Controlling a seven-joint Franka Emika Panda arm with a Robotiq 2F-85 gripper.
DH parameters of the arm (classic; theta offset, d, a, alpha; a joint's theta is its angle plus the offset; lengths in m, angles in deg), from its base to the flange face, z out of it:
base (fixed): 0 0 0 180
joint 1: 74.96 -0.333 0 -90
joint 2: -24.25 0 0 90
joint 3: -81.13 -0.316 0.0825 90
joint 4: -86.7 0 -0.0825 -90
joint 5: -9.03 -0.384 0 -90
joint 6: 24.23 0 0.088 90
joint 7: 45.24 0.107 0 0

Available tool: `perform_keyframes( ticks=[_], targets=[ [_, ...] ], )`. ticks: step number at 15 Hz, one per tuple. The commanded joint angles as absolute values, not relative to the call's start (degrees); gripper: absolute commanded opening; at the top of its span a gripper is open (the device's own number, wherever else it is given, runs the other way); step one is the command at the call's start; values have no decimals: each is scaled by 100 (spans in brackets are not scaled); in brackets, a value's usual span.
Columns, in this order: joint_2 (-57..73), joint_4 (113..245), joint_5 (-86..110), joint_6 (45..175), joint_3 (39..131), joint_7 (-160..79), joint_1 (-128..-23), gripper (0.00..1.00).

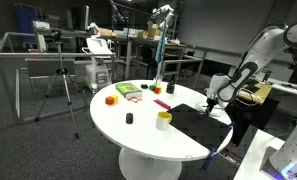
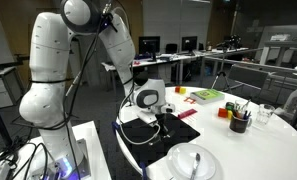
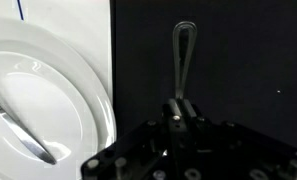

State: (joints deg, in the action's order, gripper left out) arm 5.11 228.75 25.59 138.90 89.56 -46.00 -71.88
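Observation:
My gripper is holding the utensil and will next move down onto the part of the black mat [image 1: 193,122] beside the white plate, which is empty, and open to let go of the utensil.
In the wrist view my gripper [image 3: 179,103] is shut on a slim metal utensil [image 3: 183,50], whose shiny length stretches away from the jaws over a black mat [image 3: 238,60]. The end of the utensil I hold is the head end, hidden by the fingers. A white plate [image 3: 83,70] lies just left of the mat with another utensil [image 3: 18,130] resting in it. In both exterior views the gripper [image 1: 214,99] [image 2: 159,117] hangs low over the black mat [image 1: 193,122] [image 2: 143,130] at the edge of the round white table [image 1: 138,135].
The table carries a yellow cup [image 1: 164,120], a red block [image 1: 110,99], a green item [image 1: 128,91], a small black object [image 1: 129,118] and a cup of pens [image 2: 238,121]. The plate [image 2: 193,160] sits near the table edge. A tripod [image 1: 58,80] and desks stand behind.

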Motion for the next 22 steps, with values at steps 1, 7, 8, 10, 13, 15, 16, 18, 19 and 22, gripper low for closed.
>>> perform_keyframes(
  ticks=[1,7,8,10,13,15,16,18,19,22],
  targets=[
    [314,22742,2431,14170,9013,-4674,-7156,2],
    [120,22649,2297,14365,9020,-4728,-7109,2],
    [109,22649,2267,14392,9018,-4738,-7102,2],
    [83,22646,2230,14455,9028,-4746,-7105,2],
    [45,22632,2231,14515,9057,-4758,-7112,2],
    [42,22627,2260,14532,9108,-4746,-7129,2],
    [48,22625,2254,14529,9114,-4752,-7119,2],
    [64,22627,2265,14520,9145,-4760,-7116,2],
    [63,22628,2271,14526,9161,-4763,-7117,2],
    [24,22610,2268,14527,9180,-4761,-7119,2]
  ],
)
